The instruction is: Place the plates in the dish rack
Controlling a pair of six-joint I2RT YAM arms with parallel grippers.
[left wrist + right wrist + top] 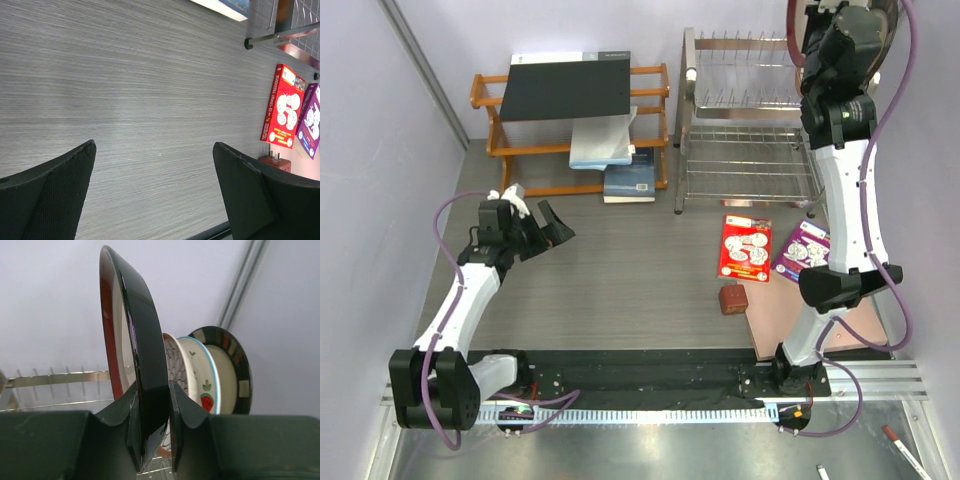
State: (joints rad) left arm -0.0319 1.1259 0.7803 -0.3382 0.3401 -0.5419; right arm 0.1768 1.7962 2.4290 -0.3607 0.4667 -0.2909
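Observation:
The right gripper moves down from above the slot wires (55, 377) toward the petal-pattern plate next, to set the rim of the maroon-rimmed plate (135, 340) between the slot wires.
My right gripper (153, 390) is shut on the lower edge of the maroon-rimmed plate (135, 340), which has a glossy dark back, and holds it upright on edge over the dish rack's slot wires (55, 377). Behind it three plates stand upright: the petal-pattern plate (175, 360), the strawberry plate (200, 370) and the dark-rimmed plate (235, 355). From above, the right arm reaches over the top right of the silver dish rack (745, 150), and the held plate's rim (793, 45) shows beside the wrist. My left gripper (542, 225) (154, 145) is open and empty above the grey table.
An orange wooden shelf (570, 120) with a black board and books stands at the back left. A red picture box (745, 247), a purple box (803, 247) and a small brown cube (732, 298) lie in front of the rack, by a pink mat (790, 320).

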